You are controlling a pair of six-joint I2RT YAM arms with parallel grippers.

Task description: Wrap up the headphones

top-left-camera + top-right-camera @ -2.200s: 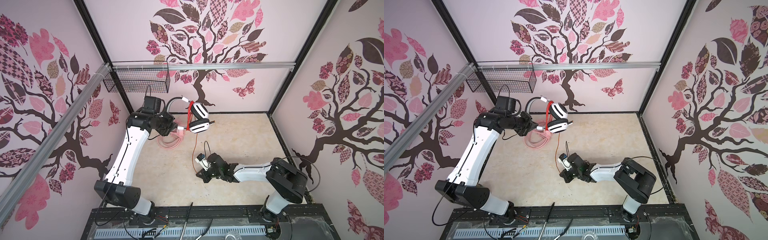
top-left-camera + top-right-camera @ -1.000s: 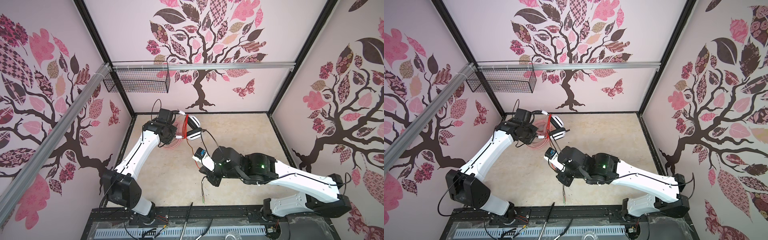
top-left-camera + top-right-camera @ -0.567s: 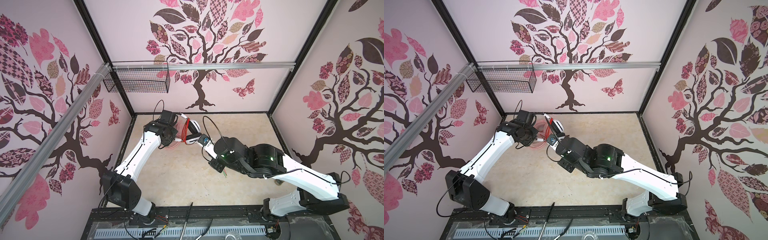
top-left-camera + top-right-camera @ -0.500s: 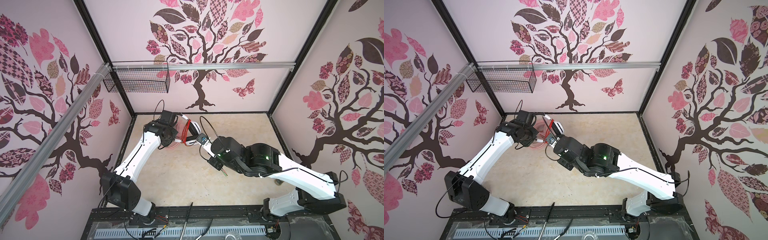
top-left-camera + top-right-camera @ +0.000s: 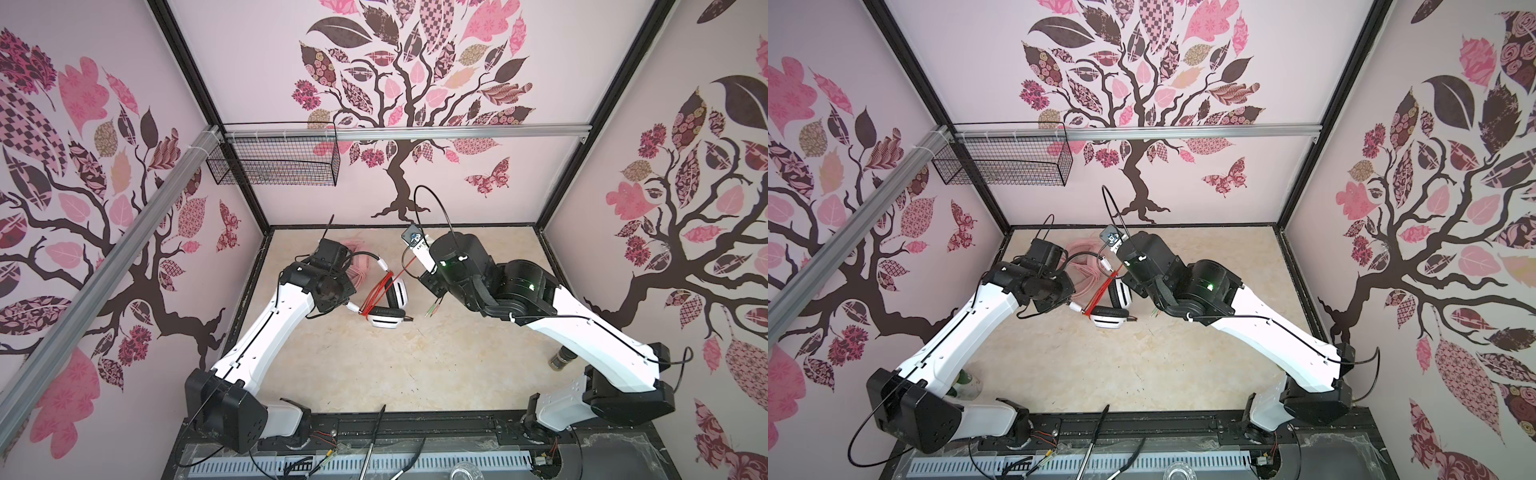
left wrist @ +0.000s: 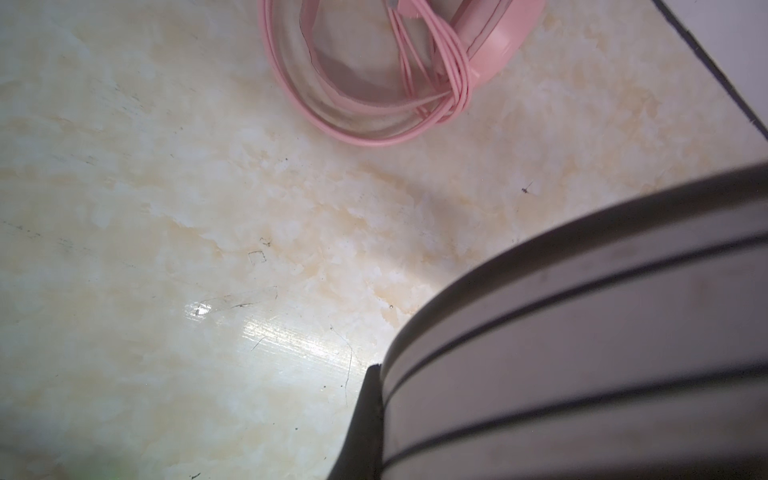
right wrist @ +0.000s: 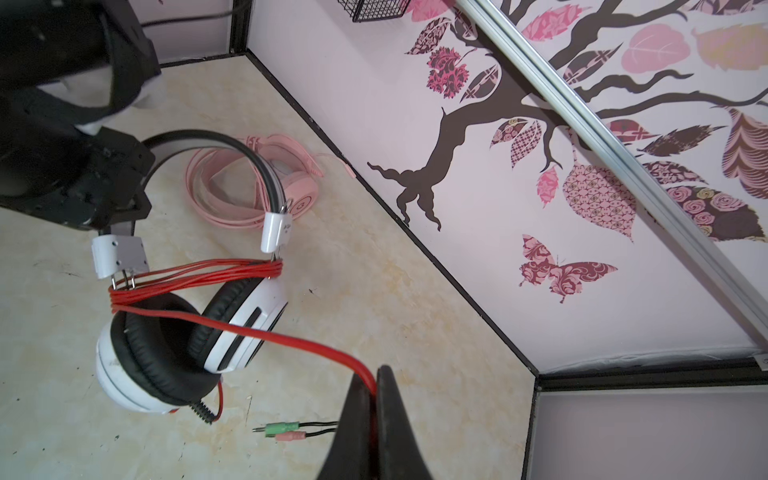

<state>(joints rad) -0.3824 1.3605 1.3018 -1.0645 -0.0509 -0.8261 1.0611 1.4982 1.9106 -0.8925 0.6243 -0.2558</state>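
Note:
Next, my right gripper moves down away from the headphones, over the bare tabletop beside them, and releases the cord, since several turns already cross both yokes.
The white-and-black headphones (image 5: 388, 322) (image 5: 1111, 322) (image 7: 137, 357) hang above the table at the back left. My left gripper (image 6: 376, 374) (image 7: 122, 226) is shut on their headband (image 6: 582, 353). Several turns of the red cord (image 7: 195, 274) (image 5: 380, 291) lie across the two yokes. A free stretch of it runs to my right gripper (image 7: 376, 382), which is shut on it. Below the right gripper dangle the green and pink plugs (image 7: 282, 430) (image 5: 432, 309). The pink headphones (image 6: 490, 41) (image 7: 299, 195) (image 5: 359, 266) lie on the table behind, their pink cord coiled around them.
A black wire basket (image 5: 274, 166) hangs on the back wall at the left. A small dark round object (image 5: 559, 359) stands under my right arm, and a glass object (image 5: 967, 382) sits by my left arm's base. Patterned walls close in three sides.
My right gripper has carried the red cord from the table's front middle toward the back, beside the headset. My left gripper has brought the headset slightly forward.

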